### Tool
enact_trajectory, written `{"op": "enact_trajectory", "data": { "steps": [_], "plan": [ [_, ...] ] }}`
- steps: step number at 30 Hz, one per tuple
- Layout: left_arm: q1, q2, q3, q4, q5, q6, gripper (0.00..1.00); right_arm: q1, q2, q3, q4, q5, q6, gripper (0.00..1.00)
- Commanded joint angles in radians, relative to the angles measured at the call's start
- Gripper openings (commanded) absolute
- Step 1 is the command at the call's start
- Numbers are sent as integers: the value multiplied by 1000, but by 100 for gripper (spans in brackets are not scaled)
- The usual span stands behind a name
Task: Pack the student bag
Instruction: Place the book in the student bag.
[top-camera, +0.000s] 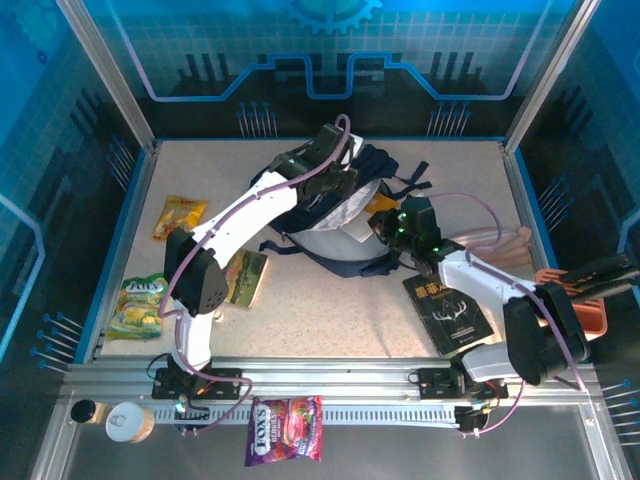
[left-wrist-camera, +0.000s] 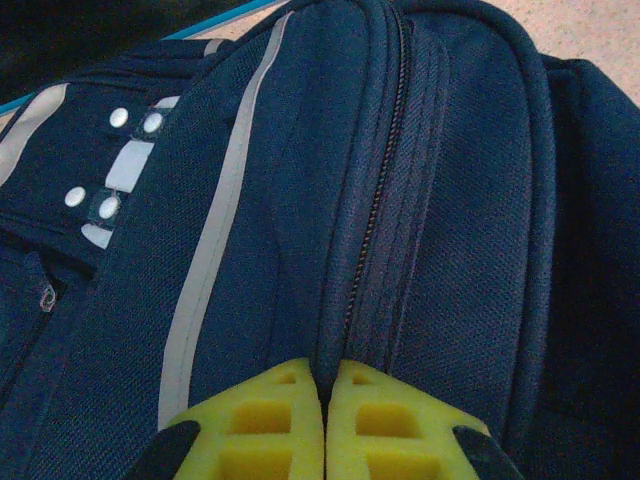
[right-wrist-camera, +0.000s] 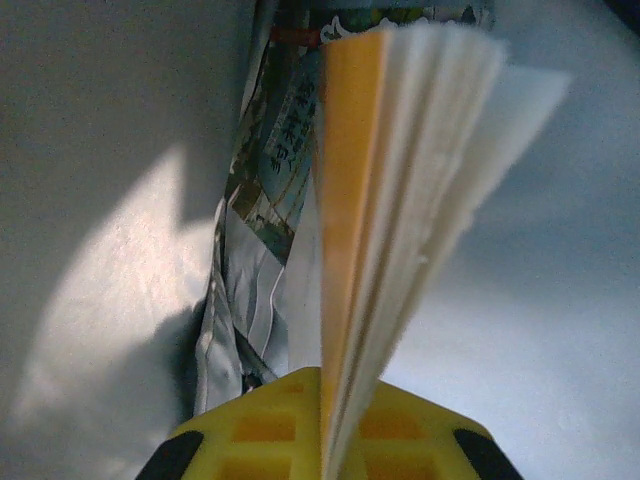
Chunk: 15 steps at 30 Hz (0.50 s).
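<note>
The left gripper draws the bag's navy fold away from my right gripper next, then releases the fold. This keeps the bag's opening wide while the book goes in.
The student bag (top-camera: 372, 166) lies at the middle back of the table, its mouth held wide and its pale lining (top-camera: 328, 240) facing up. My left gripper (top-camera: 326, 160) is at the bag's far rim. In the left wrist view its yellow fingers (left-wrist-camera: 270, 420) are shut on a fold of navy fabric (left-wrist-camera: 450, 200) beside the zipper. My right gripper (top-camera: 386, 226) reaches into the mouth from the right. It is shut (right-wrist-camera: 325, 400) on a thin book (right-wrist-camera: 400, 160) with an orange cover and fanned white pages. Another book with a printed picture cover (right-wrist-camera: 255, 230) stands beside it, against the lining (right-wrist-camera: 100, 200).
A black book (top-camera: 448, 308) lies right of centre, and another book (top-camera: 246, 278) left of it. An orange packet (top-camera: 178, 216) and a green packet (top-camera: 140, 305) lie at the left. A purple packet (top-camera: 285, 430) rests on the front rail. An orange tray (top-camera: 585, 305) sits at the right edge.
</note>
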Motion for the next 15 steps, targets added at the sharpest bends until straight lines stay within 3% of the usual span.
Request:
{"op": "enact_trajectory", "data": {
  "steps": [1, 8, 15],
  "plan": [
    [20, -100, 2, 131, 67, -59, 0, 36, 70, 29, 47, 142, 73, 0],
    [56, -118, -12, 171, 159, -106, 0, 50, 241, 121, 95, 147, 105, 0],
    [84, -136, -45, 207, 189, -153, 0, 60, 410, 287, 94, 37, 74, 2]
  ]
}}
